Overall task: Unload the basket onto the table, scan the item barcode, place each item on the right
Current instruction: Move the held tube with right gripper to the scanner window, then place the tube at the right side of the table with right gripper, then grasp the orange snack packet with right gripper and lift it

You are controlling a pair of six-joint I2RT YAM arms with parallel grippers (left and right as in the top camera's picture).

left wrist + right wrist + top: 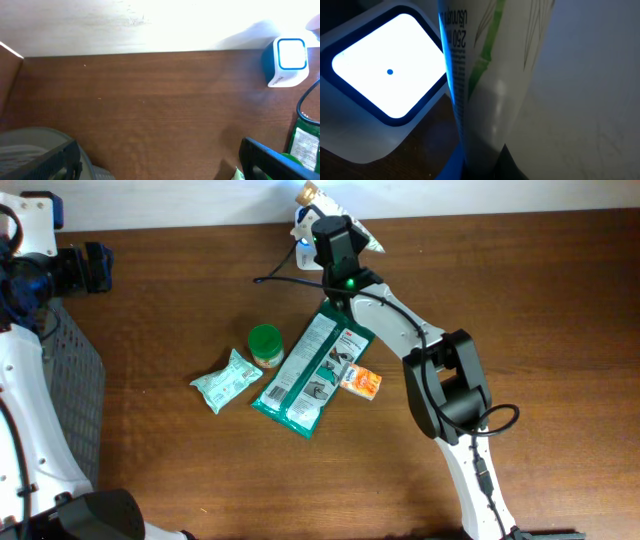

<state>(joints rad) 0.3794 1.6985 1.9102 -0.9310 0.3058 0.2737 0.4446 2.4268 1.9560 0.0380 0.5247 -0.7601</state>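
Note:
I need to swing the tube (495, 75) to the right in the overhead view, back and down with my right gripper, and release it on the bare tabletop there.
My right gripper (336, 242) is shut on a white tube (495, 75) printed with green bamboo, at the table's back edge. The tube's gold cap (309, 193) sticks out past the gripper. Right beside the tube stands the white barcode scanner (385, 70), its square window glowing with a blue rim; it also shows as the scanner (300, 242) and scanner (287, 62). In the right wrist view the tube stands upright, its printed side toward the lit window. My left gripper (157, 167) is open and empty at the far left gripper (85, 268), well away from the scanner.
On the table's middle lie a long green pouch (310, 375), a green-lidded jar (265, 345), a pale green packet (228, 380) and a small orange packet (361, 382). A grey basket (75, 390) stands at the left edge. My right arm's black cable (280, 277) loops out to the left.

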